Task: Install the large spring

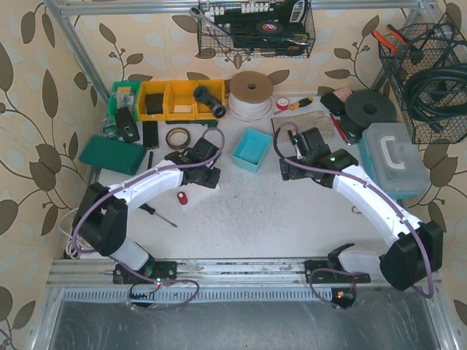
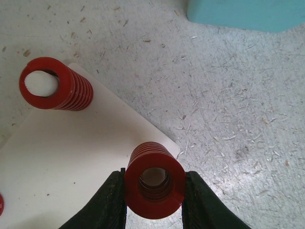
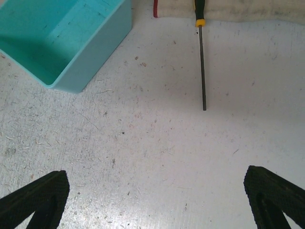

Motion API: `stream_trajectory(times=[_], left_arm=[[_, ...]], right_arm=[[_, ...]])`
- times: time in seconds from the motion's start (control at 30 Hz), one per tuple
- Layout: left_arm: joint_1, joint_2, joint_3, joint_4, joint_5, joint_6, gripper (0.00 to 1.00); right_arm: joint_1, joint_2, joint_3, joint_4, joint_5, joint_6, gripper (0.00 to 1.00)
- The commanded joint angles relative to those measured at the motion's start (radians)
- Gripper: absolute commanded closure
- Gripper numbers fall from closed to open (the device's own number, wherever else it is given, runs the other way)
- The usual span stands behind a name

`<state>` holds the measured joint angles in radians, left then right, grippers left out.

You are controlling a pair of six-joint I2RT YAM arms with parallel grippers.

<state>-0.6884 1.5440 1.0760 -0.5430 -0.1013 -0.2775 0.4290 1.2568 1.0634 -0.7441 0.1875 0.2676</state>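
The pale post [image 2: 153,177] shows in the center of the large red spring's hole. I will lower my left gripper toward the corner of the plate and release the spring there.
In the left wrist view, the large red spring [image 2: 151,151] stands upright over a corner of a white plate [image 2: 71,162]. A pale post shows down its bore. My left gripper [image 2: 154,179] is shut on it, one black finger [image 2: 112,200] pressed against each side. A second red spring [image 2: 71,90] sits on a white peg at the plate's far left corner. From above, the left gripper [image 1: 206,166] hides the held spring and part of the plate. My right gripper [image 3: 155,174] hangs open over bare table, also seen from above [image 1: 298,149].
A teal bin [image 1: 252,149] sits between the two grippers, its wall in both wrist views [image 2: 243,14] [image 3: 57,38]. A yellow-collared screwdriver [image 3: 202,62] lies ahead of the right gripper. A small red piece [image 1: 182,197] and a small screwdriver [image 1: 157,214] lie by the left arm.
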Motion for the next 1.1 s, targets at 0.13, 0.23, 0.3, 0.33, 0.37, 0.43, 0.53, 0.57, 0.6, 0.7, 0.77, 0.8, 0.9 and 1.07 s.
stream_trajectory(times=[0.13,0.23,0.3,0.33,0.37,0.43,0.53,0.57,0.6,0.7,0.77,0.8,0.9,1.07], left_arm=[[-0.005,0.037,-0.03,0.073,-0.005,0.029,1.0],[-0.005,0.045,-0.028,0.079,-0.004,0.028,0.91],[-0.005,0.048,-0.023,0.078,-0.006,0.026,0.76],[-0.005,0.05,-0.02,0.075,-0.006,0.027,0.68],[-0.005,0.051,-0.018,0.069,-0.008,0.025,0.62],[-0.005,0.047,-0.011,0.06,-0.014,0.025,0.53],[-0.005,0.032,-0.004,0.052,-0.022,0.021,0.39],[-0.005,0.025,-0.001,0.048,-0.021,0.021,0.33],[-0.005,0.017,0.003,0.044,-0.025,0.02,0.3],[-0.005,-0.02,0.02,0.027,-0.033,0.018,0.26],[-0.005,-0.057,0.042,0.006,-0.054,0.018,0.22],[-0.005,-0.079,0.053,-0.004,-0.067,0.016,0.21],[-0.005,-0.172,0.076,-0.014,-0.086,0.014,0.2],[-0.005,-0.338,0.062,0.021,-0.115,0.025,0.19]], right_arm=[[-0.007,-0.036,-0.005,-0.033,0.021,-0.02,0.02],[-0.008,-0.042,-0.006,-0.034,0.018,-0.022,0.02],[-0.008,-0.045,-0.008,-0.034,0.018,-0.023,0.02],[-0.009,-0.045,-0.009,-0.034,0.018,-0.022,0.02],[-0.008,-0.047,-0.009,-0.034,0.017,-0.023,0.02],[-0.008,-0.049,-0.01,-0.034,0.015,-0.023,0.02],[-0.008,-0.059,-0.011,-0.031,0.012,-0.021,0.02],[-0.008,-0.064,-0.011,-0.03,0.011,-0.02,0.02],[-0.009,-0.071,-0.013,-0.027,0.009,-0.02,0.02],[-0.009,-0.089,-0.008,-0.02,0.01,-0.02,0.02],[-0.008,-0.1,0.012,-0.017,0.025,-0.033,0.02],[-0.009,-0.107,0.022,-0.01,0.038,-0.042,0.02],[-0.008,-0.145,0.023,0.083,0.068,-0.087,0.0],[-0.01,-0.18,0.058,0.197,0.194,-0.11,0.0]])
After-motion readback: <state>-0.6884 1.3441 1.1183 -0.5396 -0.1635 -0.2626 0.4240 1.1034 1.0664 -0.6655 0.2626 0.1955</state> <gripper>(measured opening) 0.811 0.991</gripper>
